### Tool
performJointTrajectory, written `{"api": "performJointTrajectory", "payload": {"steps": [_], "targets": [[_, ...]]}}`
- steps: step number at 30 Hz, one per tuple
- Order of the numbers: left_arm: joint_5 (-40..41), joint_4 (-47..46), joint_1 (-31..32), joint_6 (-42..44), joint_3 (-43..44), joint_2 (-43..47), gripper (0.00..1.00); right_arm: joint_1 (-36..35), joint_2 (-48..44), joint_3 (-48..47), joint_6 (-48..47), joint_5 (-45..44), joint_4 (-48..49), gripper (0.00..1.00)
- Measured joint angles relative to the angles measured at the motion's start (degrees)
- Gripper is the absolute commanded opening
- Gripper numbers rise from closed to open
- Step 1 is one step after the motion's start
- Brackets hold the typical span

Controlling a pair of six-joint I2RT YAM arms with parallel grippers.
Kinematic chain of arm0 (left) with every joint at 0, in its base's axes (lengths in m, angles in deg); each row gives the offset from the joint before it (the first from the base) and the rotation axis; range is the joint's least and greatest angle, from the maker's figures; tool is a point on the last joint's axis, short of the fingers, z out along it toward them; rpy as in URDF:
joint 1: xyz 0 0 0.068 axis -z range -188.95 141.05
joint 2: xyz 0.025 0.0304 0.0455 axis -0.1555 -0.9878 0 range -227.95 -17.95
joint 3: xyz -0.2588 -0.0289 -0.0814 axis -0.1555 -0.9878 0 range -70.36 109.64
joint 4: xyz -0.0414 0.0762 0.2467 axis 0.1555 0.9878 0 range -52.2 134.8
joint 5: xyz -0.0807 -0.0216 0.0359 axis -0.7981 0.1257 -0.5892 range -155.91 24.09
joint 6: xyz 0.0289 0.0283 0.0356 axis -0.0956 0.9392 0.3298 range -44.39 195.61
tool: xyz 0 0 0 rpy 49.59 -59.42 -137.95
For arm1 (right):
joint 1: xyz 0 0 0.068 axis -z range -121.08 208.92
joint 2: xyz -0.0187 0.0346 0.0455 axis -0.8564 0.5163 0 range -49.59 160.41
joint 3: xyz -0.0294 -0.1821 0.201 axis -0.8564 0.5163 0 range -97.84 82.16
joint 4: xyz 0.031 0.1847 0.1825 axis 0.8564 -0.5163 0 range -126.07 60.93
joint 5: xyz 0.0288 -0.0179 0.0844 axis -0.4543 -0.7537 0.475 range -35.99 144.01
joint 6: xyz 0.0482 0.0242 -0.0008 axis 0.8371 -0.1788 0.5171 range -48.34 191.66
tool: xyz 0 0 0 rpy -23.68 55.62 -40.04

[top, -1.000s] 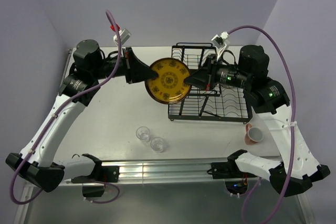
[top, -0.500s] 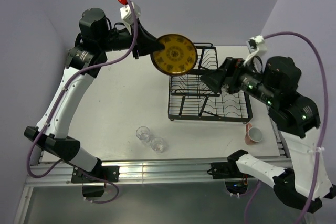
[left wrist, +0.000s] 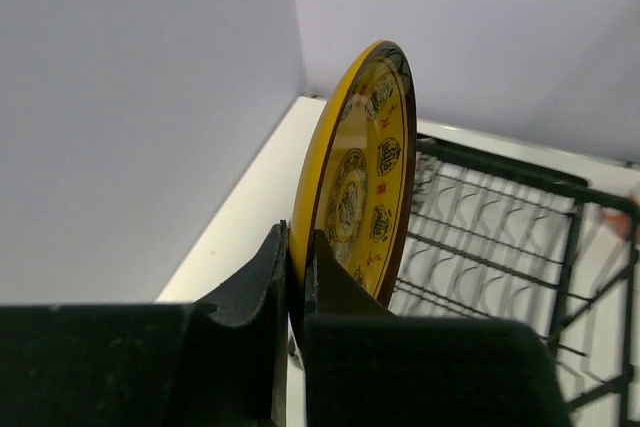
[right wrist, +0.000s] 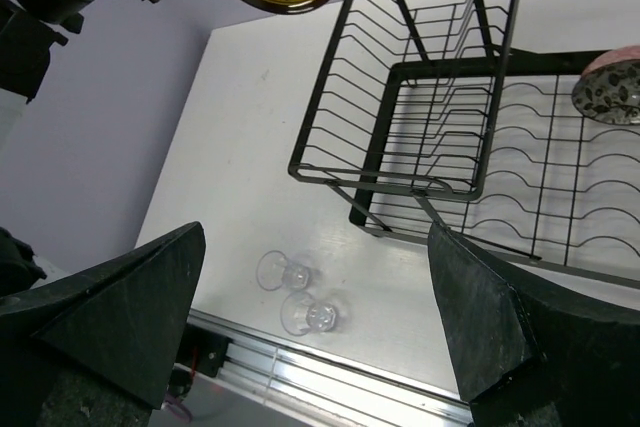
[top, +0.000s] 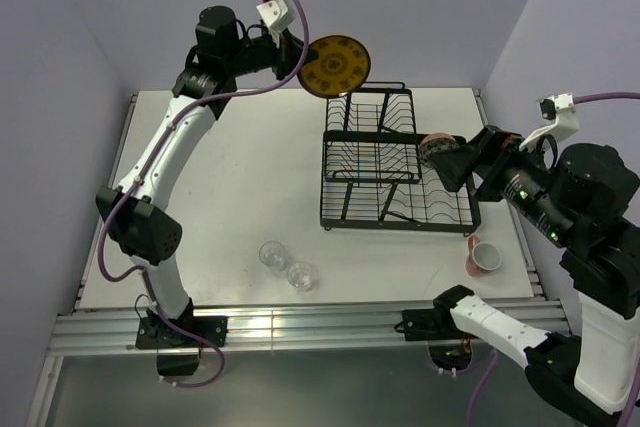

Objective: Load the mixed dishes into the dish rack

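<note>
The left gripper moves over the rack's empty far level [top: 370, 113] next, below the gripper and to its right in the top view. Then it lowers and releases the plate [top: 336, 65].
My left gripper [top: 305, 55] is shut on the rim of the round yellow-orange plate [top: 336, 65], holding it on edge high above the far left corner of the black wire dish rack [top: 395, 162]. In the left wrist view the fingers [left wrist: 262, 277] pinch the plate [left wrist: 365, 177], with the rack [left wrist: 500, 237] below it. My right gripper [top: 450, 159] is open and empty over the rack's right side. Next to it a small patterned bowl [top: 436, 145] lies in the rack [right wrist: 430, 97]. Two clear glass tumblers [top: 272, 254] [top: 301, 274] stand near the front edge.
A pink cup [top: 484, 255] lies on the table in front of the rack's right front corner, near my right arm's base. In the right wrist view the tumblers [right wrist: 285, 272] [right wrist: 310, 315] show between the wide-open fingers [right wrist: 150, 297]. Walls close in on the left, back and right.
The right gripper has opened off the plate and drawn back to the right. The left arm has carried the plate toward the back, above the rack's far corner.
</note>
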Motion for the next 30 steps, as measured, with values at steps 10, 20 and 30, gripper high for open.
{"api": "performJointTrajectory", "payload": {"steps": [10,20,30], "targets": [[-0.13,-8.17,0.2,-0.5,-0.61,-4.13,0.0,0.0,1.68,-0.85,0.92,-3.04,-3.56,1.0],[-3.82,-14.64,2.1,-5.35,-0.63,-6.25,0.0,0.0,2.19,-0.87,1.53,-4.22,-3.76,1.0],[4.52,-17.29,6.51,-4.55,-3.43,-7.08,0.0,0.0,3.21,-0.92,1.53,-4.35,-3.78,1.0]]}}
